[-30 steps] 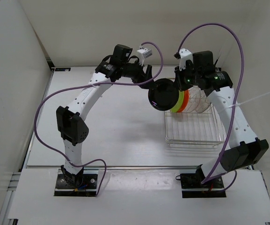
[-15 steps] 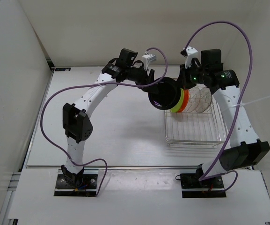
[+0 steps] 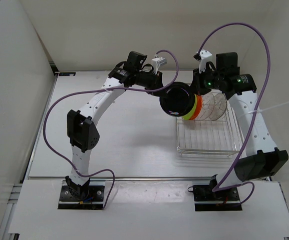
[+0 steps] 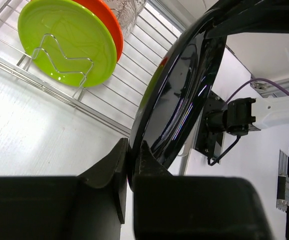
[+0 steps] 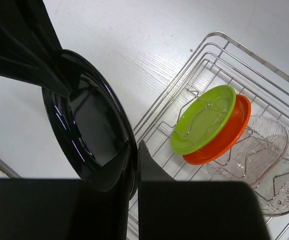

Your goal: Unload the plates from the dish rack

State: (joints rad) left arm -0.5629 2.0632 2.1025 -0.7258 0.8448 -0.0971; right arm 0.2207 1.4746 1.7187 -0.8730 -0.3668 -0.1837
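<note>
I will next carry the black plate [image 3: 177,101] with my left gripper to the left in the top view and down, and let go of the plate's rim, because the tabletop is bare there.
A glossy black plate [image 3: 177,101] is held face up, slightly tilted, above the table, just left of the dish rack [image 3: 207,145]. My left gripper [image 3: 165,88] is shut on its upper left rim; in the left wrist view the left gripper [image 4: 132,145] pinches the black plate [image 4: 177,95]. My right gripper [image 3: 195,90] holds the opposite rim, and in the right wrist view the right gripper [image 5: 135,145] sits close on both sides of the black plate [image 5: 91,130]. A lime green plate [image 5: 204,120], an orange plate [image 5: 224,137] and clear glassy plates [image 5: 264,155] stand upright in the dish rack [image 5: 219,50].
The rack's near half [image 3: 204,137] holds only bare wire. White walls enclose the table at the back and left. Purple cables loop above both arms. A metal strip [image 3: 134,177] runs along the table's near edge.
My left gripper moved in to the black plate's rim and shut on it. The plate shifted slightly to the right. The right arm barely moved.
</note>
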